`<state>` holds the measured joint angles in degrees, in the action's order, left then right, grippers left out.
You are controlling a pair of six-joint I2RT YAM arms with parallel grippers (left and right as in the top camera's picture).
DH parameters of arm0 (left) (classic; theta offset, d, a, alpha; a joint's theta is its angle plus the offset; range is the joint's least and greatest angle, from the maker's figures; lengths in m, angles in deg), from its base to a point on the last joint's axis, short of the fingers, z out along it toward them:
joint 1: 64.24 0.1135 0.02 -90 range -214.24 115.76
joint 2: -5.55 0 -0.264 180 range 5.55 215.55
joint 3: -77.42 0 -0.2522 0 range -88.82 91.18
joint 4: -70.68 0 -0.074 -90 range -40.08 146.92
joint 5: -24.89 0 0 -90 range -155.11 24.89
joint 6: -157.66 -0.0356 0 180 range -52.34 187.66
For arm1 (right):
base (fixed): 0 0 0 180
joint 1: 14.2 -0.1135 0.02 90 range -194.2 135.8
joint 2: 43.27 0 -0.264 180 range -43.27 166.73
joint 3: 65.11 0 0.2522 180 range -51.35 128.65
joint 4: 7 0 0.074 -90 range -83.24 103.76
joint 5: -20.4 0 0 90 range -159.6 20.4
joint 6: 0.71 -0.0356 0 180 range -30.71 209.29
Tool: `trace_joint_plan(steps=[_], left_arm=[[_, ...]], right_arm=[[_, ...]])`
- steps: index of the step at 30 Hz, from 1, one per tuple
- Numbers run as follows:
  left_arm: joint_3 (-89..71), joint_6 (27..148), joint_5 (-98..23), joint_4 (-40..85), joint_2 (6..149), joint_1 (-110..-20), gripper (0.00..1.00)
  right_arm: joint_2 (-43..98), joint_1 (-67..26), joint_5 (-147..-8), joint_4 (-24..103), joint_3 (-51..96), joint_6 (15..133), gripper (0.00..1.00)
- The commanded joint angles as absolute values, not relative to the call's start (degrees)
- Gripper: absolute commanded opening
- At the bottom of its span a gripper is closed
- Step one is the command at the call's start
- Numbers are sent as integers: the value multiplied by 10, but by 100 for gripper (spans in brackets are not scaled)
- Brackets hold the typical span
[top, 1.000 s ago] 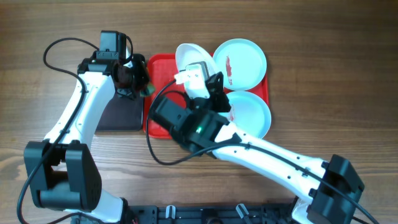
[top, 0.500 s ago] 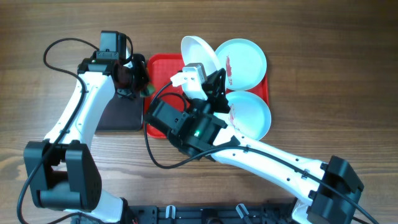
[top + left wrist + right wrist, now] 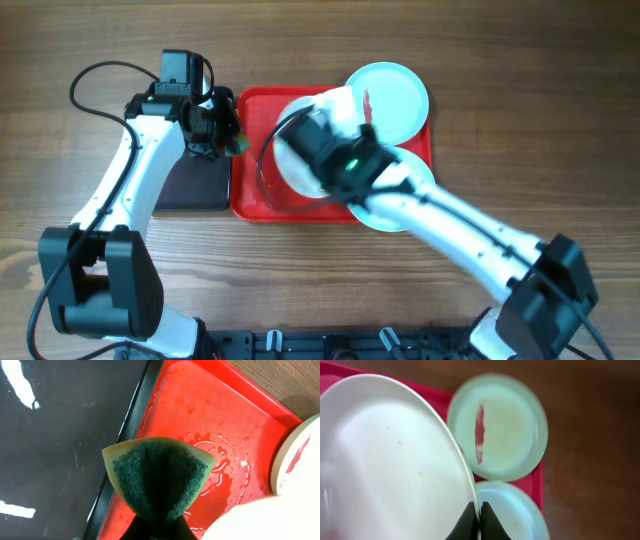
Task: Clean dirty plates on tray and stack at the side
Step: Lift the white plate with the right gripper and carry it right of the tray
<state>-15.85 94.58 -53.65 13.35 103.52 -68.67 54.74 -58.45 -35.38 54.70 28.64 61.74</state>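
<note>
My right gripper moves past the pale blue plates next, off the red tray point(image 3: 258, 110), and down to release the white plate's rim, since bare tabletop lies beyond those plates.
The red tray point(image 3: 258, 110) lies at mid-table, wet in the left wrist view point(image 3: 200, 405). My right gripper point(image 3: 479, 521) is shut on the rim of the white plate point(image 3: 390, 460) and holds it tilted above the tray's middle point(image 3: 295, 165). A pale blue plate with a red smear point(image 3: 395, 95) lies at the tray's back right, also seen in the right wrist view point(image 3: 505, 425). A second pale blue plate point(image 3: 512, 510) lies at the front right, partly under my right arm point(image 3: 405, 215). My left gripper point(image 3: 160, 527) is shut on a green and yellow sponge point(image 3: 157, 475) at the tray's left rim point(image 3: 238, 143).
A smaller black tray point(image 3: 195, 185) lies against the red tray's left side; it also shows in the left wrist view point(image 3: 60, 435). My right arm crosses the table's front right. Cables run by the left arm at the back left.
My right arm has come down with the white plate, bringing it from the tray's back edge to above the tray's middle. The left arm and sponge have not moved.
</note>
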Motion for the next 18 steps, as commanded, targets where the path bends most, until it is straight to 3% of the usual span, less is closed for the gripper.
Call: trace_joint_plan(steps=[1, 9, 18], left_arm=[[-153, 951, -531, 133, 1028, -686, 4], [-153, 951, -531, 133, 1028, -686, 4], [-153, 951, -531, 129, 1028, -686, 4]], right_arm=[[529, -485, -539, 569, 289, 594, 4], [521, -241, -815, 593, 289, 683, 4], [530, 12, -746, 627, 288, 724, 4]])
